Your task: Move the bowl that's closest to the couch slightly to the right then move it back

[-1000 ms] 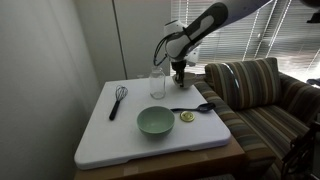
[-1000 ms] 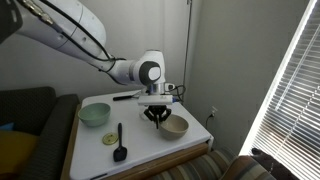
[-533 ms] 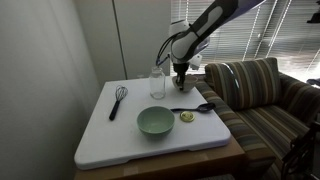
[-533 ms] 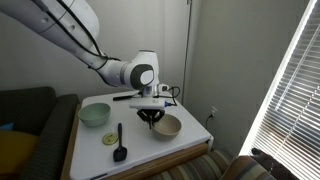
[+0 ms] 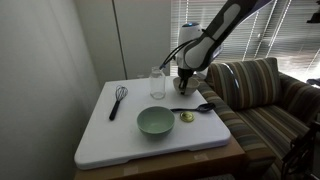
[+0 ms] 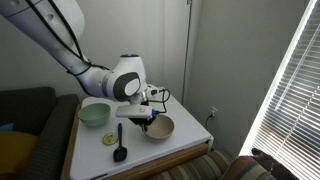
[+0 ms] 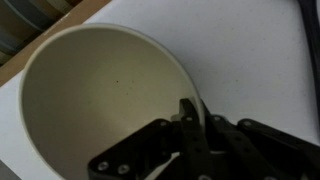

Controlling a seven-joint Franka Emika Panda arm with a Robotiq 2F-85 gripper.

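I should slide my gripper with the bowl toward the black spoon and release the bowl's rim there, since clear white tabletop lies between them.
The small beige bowl [image 6: 160, 128] stands on the white table near the striped couch [image 5: 255, 85]. In the wrist view the bowl [image 7: 95, 95] fills the left and middle of the frame, pale inside. My gripper [image 7: 193, 118] is shut on the bowl's rim, one finger inside and one outside. In both exterior views the gripper [image 6: 144, 119] [image 5: 186, 86] is low at the table's edge by the couch. In the exterior view that shows the couch's armrest the arm hides only part of the bowl.
A larger pale green bowl [image 5: 154, 121] [image 6: 95, 114], a whisk [image 5: 118, 98], a clear glass [image 5: 157, 82], a black spoon [image 5: 192, 107] [image 6: 118, 140] and a small yellow piece [image 5: 187, 117] lie on the white table [image 5: 110, 135]. Window blinds stand behind.
The gripper has moved with the bowl along the couch-side edge of the table, toward the black spoon and green bowl. The other objects have not moved.
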